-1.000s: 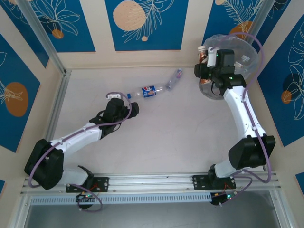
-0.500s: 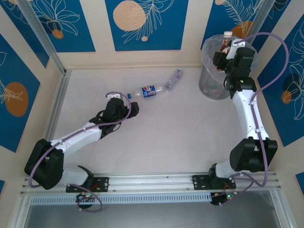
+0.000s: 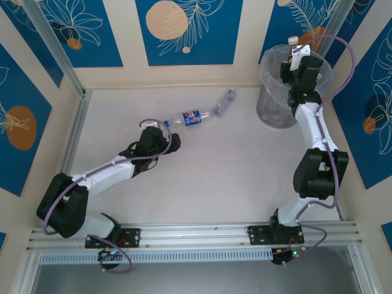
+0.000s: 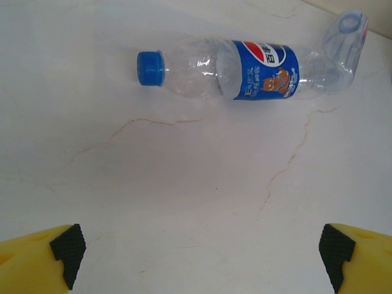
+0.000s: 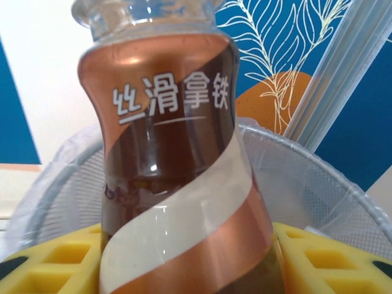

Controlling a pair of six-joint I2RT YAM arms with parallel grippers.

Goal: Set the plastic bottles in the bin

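The bin's rim already curves behind the brown bottle [image 5: 174,153]. So my right gripper needs to move slightly outward over the bin's opening [image 5: 291,184] below and release it.
My right gripper [image 3: 294,61] is shut on a brown bottle [image 5: 174,153] with a copper and white label. It holds the bottle upright over the bin [image 3: 274,98], a round grey basket lined with a clear bag, whose rim [image 5: 318,165] curves behind the bottle. A clear bottle with a blue label and blue cap [image 3: 191,116] lies on the table, and a crushed clear bottle [image 3: 224,103] touches its far end. My left gripper [image 3: 164,132] is open just short of the blue-label bottle [image 4: 245,70], with its yellow fingers [image 4: 46,260] wide apart above bare table.
Blue and cream patterned walls [image 3: 184,30] enclose the table on three sides, and the bin stands in the back right corner. A metal rail [image 3: 196,233] runs along the near edge by the arm bases. The crushed bottle [image 4: 347,37] lies near the back wall.
My right arm has swung the brown bottle from the bin's left side up over its rim. The bin stands upright. The left arm has barely moved.
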